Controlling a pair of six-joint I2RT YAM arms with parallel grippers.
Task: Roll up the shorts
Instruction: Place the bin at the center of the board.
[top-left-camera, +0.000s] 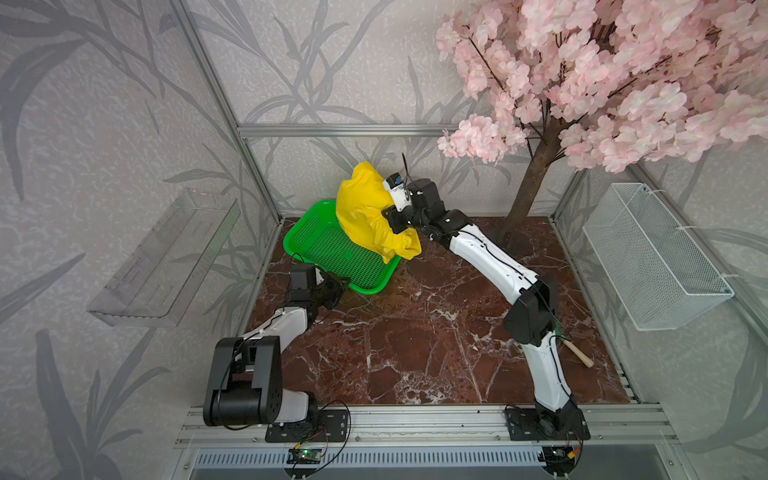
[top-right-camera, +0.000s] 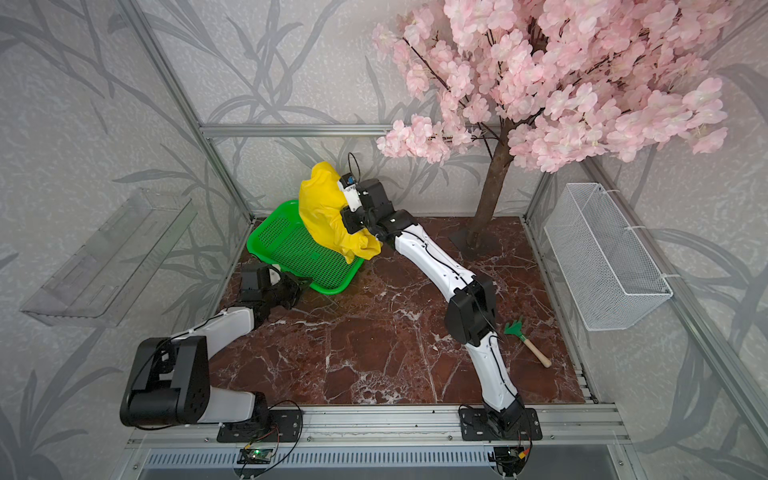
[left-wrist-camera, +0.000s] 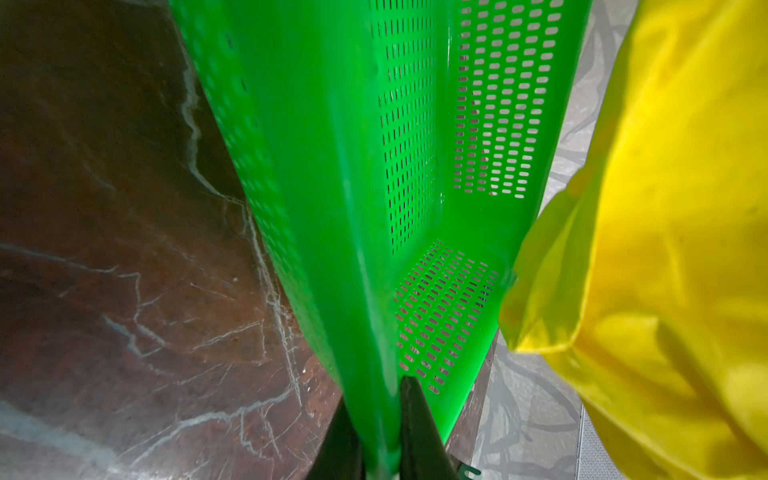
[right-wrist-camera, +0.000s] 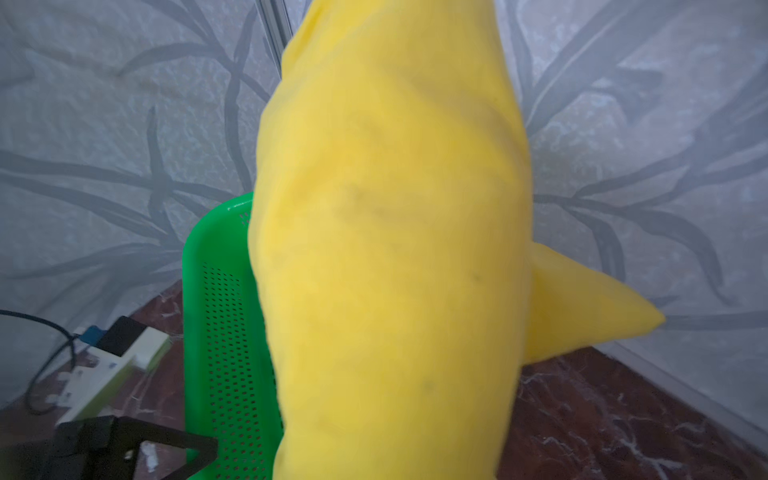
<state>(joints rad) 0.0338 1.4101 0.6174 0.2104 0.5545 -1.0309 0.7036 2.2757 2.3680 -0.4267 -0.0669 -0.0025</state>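
Observation:
The left gripper should next hold the basket's near rim (top-left-camera: 351, 284) almost where it is, and it's too early to release it, because the right gripper still needs to lower the shorts (top-left-camera: 365, 208) into the basket.
The bright yellow shorts (top-left-camera: 365, 208) (top-right-camera: 324, 208) hang in a bunched mass above the far end of the green perforated basket (top-left-camera: 328, 249) (top-right-camera: 291, 253). My right gripper (top-left-camera: 390, 218) is shut on the shorts, and the fabric hides its fingers. In the right wrist view the shorts (right-wrist-camera: 390, 249) fill the middle, with the basket (right-wrist-camera: 220, 332) behind. My left gripper (top-left-camera: 343, 286) (left-wrist-camera: 376, 399) is shut on the basket's near rim (left-wrist-camera: 332, 208), one black finger on each side. The basket sits tilted. The shorts (left-wrist-camera: 665, 249) also hang beside it in the left wrist view.
The tabletop (top-left-camera: 415, 332) is dark red marble. A pink blossom tree (top-left-camera: 536, 174) stands at the back right. A white wire basket (top-left-camera: 656, 257) hangs on the right wall and a clear shelf (top-left-camera: 166, 257) on the left. A small green rake (top-right-camera: 530, 343) lies by the right arm.

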